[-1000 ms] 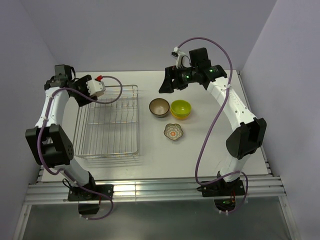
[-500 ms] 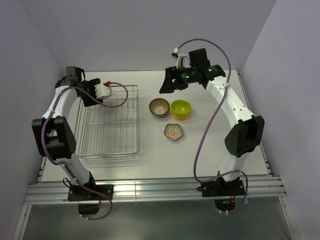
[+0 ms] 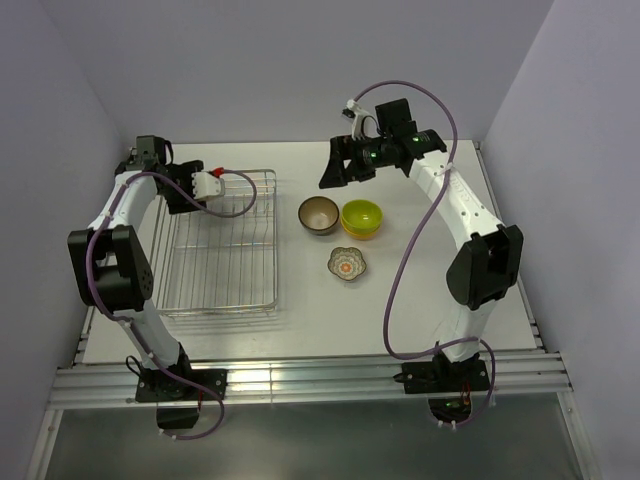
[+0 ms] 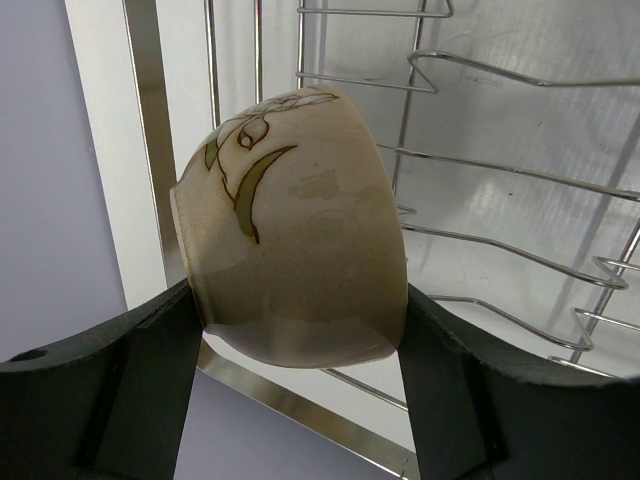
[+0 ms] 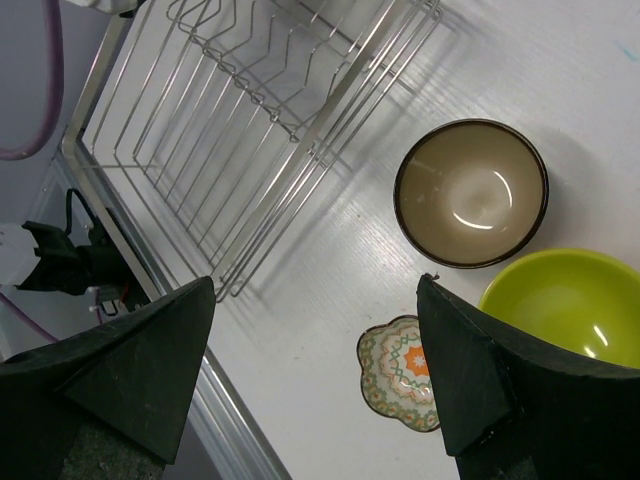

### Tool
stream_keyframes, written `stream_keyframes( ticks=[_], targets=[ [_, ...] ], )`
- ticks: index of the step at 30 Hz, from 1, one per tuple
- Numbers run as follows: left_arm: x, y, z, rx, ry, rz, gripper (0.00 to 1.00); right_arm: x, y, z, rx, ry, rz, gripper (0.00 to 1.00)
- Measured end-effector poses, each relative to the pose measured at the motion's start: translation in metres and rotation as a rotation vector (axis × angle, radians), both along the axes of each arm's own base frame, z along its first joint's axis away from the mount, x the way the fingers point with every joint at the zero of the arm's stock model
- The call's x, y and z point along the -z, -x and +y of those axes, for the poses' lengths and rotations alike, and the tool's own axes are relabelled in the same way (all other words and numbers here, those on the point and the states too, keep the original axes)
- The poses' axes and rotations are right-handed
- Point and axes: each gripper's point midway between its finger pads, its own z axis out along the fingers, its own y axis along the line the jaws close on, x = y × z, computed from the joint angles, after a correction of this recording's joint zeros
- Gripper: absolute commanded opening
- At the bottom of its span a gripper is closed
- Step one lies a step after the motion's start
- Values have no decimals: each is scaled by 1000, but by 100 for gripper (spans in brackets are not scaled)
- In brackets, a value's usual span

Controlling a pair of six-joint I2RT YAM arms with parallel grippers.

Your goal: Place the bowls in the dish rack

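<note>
The white bowl hangs above the rack's wires, so my left gripper will lower it next at the rack's far corner, away from the rack's side rim.
My left gripper [image 3: 196,186] is shut on the white bowl [image 3: 208,184], which is tipped on its side over the far left corner of the dish rack [image 3: 215,250]. In the left wrist view the bowl [image 4: 300,230] is cream with a leaf drawing, clamped between both fingers above the rack wires [image 4: 500,170]. The brown bowl [image 3: 318,214], the lime-green bowl [image 3: 361,215] nested in the orange bowl [image 3: 364,235], and the scalloped bowl [image 3: 346,263] stand on the table right of the rack. My right gripper [image 3: 334,170] is open and empty, above and behind them.
The right wrist view shows the rack [image 5: 250,130], the brown bowl [image 5: 471,193], the lime-green bowl [image 5: 570,305] and the scalloped bowl [image 5: 400,372] below the open gripper [image 5: 315,370]. The table's left metal edge [image 4: 150,150] runs close beside the rack. Walls enclose the table.
My left arm has swung inward and carried the white bowl a little right, over the rack's far left corner. The right arm has hardly moved.
</note>
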Motion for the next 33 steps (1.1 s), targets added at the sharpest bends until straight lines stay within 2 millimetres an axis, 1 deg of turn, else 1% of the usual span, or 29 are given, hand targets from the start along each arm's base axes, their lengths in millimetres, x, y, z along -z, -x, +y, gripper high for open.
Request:
stream_keyframes(
  ticks=[4,12,24,30,33],
  targets=[
    [0,-1,-1,13,-13,-5,0,4,-1,1,-1,2,9,88],
    [-6,-4,-7,35,-19,-21,0,3,0,2,-9,-5,11,88],
    [-6,-6,-13,53,-24,-28,0,3,1,2,-14,-10,13,88],
    [3,-3,-14,55,-24,-20,1,6,2,2,-13,-6,23,88],
    [8,0,-15,58,-23,-9,6,7,2,2,-13,-6,23,89]
  ],
)
